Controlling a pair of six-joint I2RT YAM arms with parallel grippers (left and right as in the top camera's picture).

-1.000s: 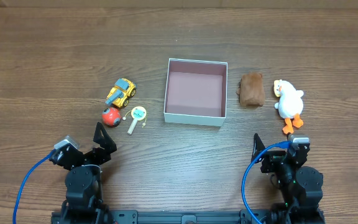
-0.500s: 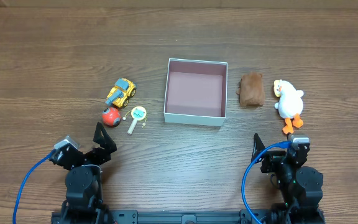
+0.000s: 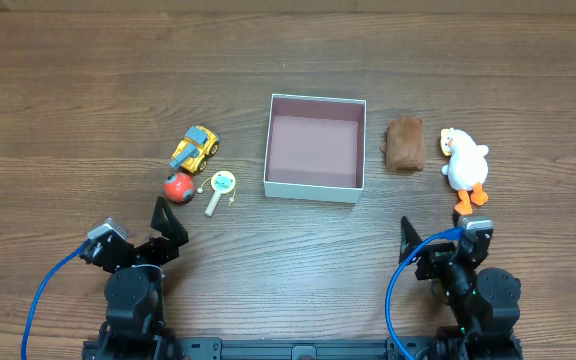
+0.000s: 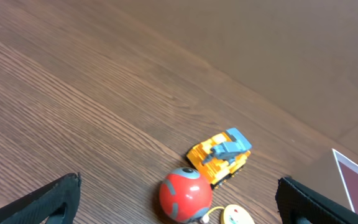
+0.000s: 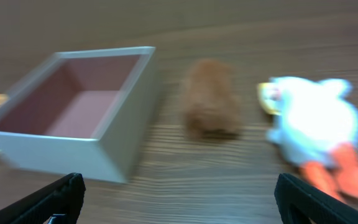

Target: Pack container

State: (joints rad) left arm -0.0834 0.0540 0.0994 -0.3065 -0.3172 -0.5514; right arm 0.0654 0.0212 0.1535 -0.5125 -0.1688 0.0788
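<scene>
The plush lies farther out. My right gripper will next lift outward over the brown plush [image 3: 405, 145] [image 5: 211, 101], then tilt downward and lower onto the plush's body.
The container [image 3: 314, 190], a square white box with a dusky pink inside, sits open and empty at the table's middle; it also shows in the right wrist view [image 5: 117, 149]. Left of it lie a yellow toy truck [image 3: 195, 149], a red ball [image 3: 178, 187] and a small round-headed rattle [image 3: 222, 187]. Right of it lie a brown plush [image 3: 405, 144] and a white duck plush [image 3: 464, 167]. My left gripper [image 3: 168, 226] is open and empty, near the front edge, just below the red ball [image 4: 185, 194]. My right gripper [image 3: 438, 238] is open and empty, below the duck [image 5: 316, 121].
Bare wooden tabletop surrounds the toys. Blue cables loop beside both arm bases at the front edge. The left wrist view also shows the truck [image 4: 219, 155] and the rattle [image 4: 235, 216]; the right wrist view shows the brown plush [image 5: 211, 99].
The right arm has shifted slightly left; its wrist view is motion-blurred. The left arm and all objects have not moved.
</scene>
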